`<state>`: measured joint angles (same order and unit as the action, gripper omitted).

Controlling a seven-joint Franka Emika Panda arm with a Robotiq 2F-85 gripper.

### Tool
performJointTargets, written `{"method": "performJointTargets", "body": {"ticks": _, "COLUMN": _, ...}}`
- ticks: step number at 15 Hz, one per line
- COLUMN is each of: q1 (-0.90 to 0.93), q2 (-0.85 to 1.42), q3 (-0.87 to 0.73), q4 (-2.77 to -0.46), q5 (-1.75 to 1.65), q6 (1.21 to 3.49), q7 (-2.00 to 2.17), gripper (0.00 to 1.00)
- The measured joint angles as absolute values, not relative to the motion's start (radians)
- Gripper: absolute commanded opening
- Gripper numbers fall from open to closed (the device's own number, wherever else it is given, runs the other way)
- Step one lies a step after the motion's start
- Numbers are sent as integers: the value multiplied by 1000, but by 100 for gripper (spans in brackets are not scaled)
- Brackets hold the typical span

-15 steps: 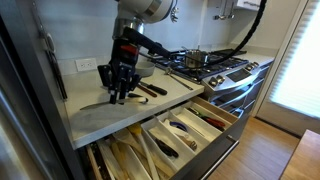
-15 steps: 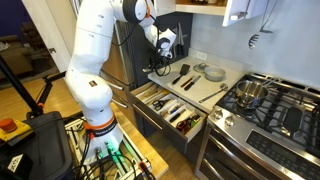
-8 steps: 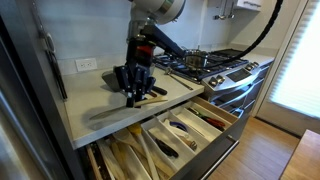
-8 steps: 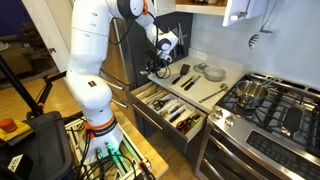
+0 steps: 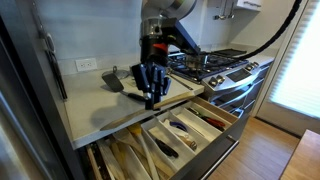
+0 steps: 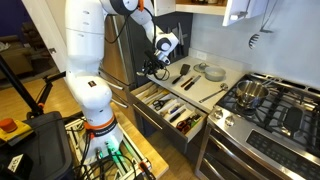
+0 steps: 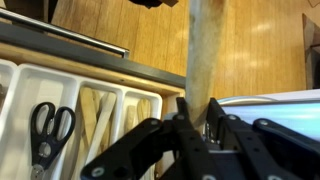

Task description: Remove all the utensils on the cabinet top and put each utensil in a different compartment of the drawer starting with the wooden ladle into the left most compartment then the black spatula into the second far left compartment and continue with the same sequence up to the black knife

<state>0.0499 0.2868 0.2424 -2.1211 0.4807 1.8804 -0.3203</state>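
Observation:
The wooden spatula is still above the open drawer, so my gripper will next lower it toward the compartments holding wooden utensils point(image 5: 123, 157) at the end of the drawer.
In the wrist view my gripper point(image 7: 198, 104) is shut on the handle of the wooden spatula point(image 7: 203, 50), which runs up and away from the jaws. Below it lies the open drawer point(image 7: 70, 55) with its white compartments. In an exterior view my gripper point(image 5: 150, 93) hangs over the front edge of the counter, above the drawer point(image 5: 190, 135). A black spatula point(image 5: 113, 80) lies on the counter behind it. Another exterior view shows my gripper point(image 6: 153, 68) at the left end of the counter, with other utensils point(image 6: 186, 78) lying further along.
Scissors point(image 7: 45, 125) and wooden utensils point(image 7: 95, 115) lie in the drawer's compartments. A gas stove point(image 5: 215, 65) with a pot point(image 6: 250, 95) stands beside the counter. A bowl point(image 6: 210, 72) sits at the back of the counter. A wall outlet point(image 5: 87, 65) is behind.
My gripper has moved along the counter toward the stove and out to its front edge, carrying the wooden spatula over the open drawer.

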Motion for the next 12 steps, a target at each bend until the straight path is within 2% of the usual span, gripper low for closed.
{"method": "performJointTargets", "body": {"ticks": 6, "q1": 52, "q2": 301, "q3": 217, "q4": -2146, "q5": 481, "q6": 1855, "q7": -322, "gripper": 6}}
{"method": "performJointTargets", "body": {"ticks": 12, "q1": 67, "q2": 352, "q3": 212, "q4": -2146, "q5": 481, "q6": 1955, "q7": -319, "gripper": 6}}
